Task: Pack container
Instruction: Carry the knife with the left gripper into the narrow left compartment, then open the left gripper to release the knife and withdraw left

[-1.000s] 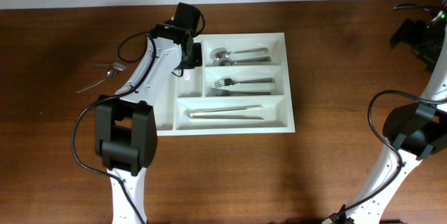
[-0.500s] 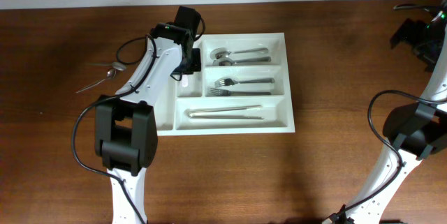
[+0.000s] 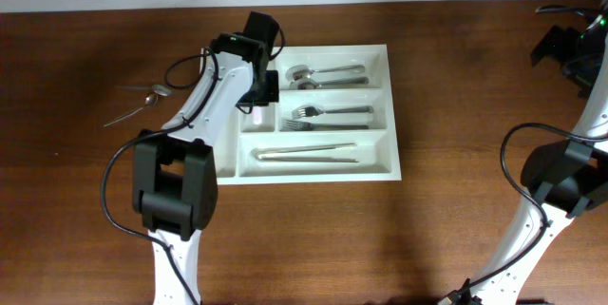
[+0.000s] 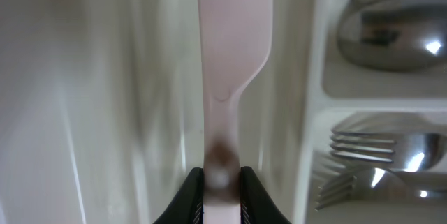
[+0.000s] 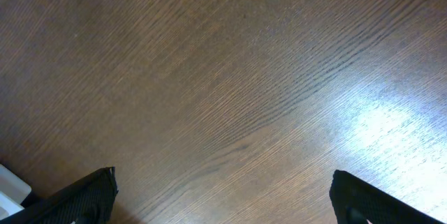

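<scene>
The inner narrow compartment's bottom is below my left gripper. I should lower the pale pink flat utensil [image 4: 230,35], already aligned with the compartment's sides, and release its end.
The white container [image 3: 380,167] lies at the table's middle with spoons [image 3: 318,75], forks [image 3: 323,115] and long thin pieces [image 3: 304,153] in its three wide compartments. My left gripper [image 3: 258,94] is over the inner narrow compartment at the container's left. In the left wrist view it [image 4: 221,176] is shut on the end of a pale pink flat utensil [image 4: 230,35] that points along the compartment, next to the dividing wall [image 4: 314,77]. My right gripper [image 3: 570,48] is far off at the back right, open and empty over bare wood [image 5: 223,189].
A metal spoon [image 3: 152,94] and another thin utensil [image 3: 119,118] lie on the wood left of the container. The right arm's base and cables [image 3: 556,181] stand at the right edge.
My left gripper has shifted a little right and toward the front, along the narrow compartment, still holding the pink utensil. The right arm has not moved.
</scene>
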Available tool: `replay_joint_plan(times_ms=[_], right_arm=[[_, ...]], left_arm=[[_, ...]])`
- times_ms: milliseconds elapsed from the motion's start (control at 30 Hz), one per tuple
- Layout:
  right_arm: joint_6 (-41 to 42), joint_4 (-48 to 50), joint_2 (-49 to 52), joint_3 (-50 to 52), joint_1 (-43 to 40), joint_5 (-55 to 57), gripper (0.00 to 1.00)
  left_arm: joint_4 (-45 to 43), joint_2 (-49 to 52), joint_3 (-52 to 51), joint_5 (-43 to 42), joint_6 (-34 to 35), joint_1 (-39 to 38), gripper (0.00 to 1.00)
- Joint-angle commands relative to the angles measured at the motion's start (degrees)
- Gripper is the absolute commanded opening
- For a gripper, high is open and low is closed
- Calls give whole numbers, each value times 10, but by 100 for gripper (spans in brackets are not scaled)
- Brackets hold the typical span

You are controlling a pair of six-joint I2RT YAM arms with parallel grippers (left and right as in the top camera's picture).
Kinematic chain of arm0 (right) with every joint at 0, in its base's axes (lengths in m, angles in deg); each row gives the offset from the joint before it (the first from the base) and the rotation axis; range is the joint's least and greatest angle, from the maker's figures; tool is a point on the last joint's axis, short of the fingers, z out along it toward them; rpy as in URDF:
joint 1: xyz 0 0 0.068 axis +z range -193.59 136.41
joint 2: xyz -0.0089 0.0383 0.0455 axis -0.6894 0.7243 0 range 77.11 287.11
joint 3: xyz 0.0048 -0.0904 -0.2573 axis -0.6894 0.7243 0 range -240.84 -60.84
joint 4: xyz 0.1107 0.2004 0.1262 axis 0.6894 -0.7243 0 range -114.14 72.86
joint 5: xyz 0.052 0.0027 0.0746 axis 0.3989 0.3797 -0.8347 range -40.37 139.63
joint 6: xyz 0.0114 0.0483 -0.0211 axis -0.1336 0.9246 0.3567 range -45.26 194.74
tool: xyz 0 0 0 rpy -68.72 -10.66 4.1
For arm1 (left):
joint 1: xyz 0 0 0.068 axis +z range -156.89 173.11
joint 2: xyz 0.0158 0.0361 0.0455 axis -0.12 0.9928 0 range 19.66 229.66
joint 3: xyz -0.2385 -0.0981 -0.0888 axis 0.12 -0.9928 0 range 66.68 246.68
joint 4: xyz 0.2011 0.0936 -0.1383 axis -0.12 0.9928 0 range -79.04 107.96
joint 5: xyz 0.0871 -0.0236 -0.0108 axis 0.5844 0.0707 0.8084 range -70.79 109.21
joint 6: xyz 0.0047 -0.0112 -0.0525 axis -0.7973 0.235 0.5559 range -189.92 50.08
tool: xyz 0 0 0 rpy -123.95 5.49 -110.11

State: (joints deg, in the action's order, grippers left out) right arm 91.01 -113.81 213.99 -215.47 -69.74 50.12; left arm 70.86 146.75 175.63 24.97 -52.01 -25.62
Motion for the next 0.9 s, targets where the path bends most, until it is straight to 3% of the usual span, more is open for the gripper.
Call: replay_joint_plan(times_ms=[0,500,667,867], right_arm=[[-2,0,-16,-9,3,-1,99],[-2,0,-16,-9,3,-1,99],[-2,0,-16,-9,3,-1,99],[-2,0,-16,-9,3,-1,99]], left_arm=[[9,19,6,-14,-7,-10,2],[6,43,6,-14,-7,-9,2],[0,43,6,-12,-7,-7,27],[-10,43,6,1,-7,0,30]])
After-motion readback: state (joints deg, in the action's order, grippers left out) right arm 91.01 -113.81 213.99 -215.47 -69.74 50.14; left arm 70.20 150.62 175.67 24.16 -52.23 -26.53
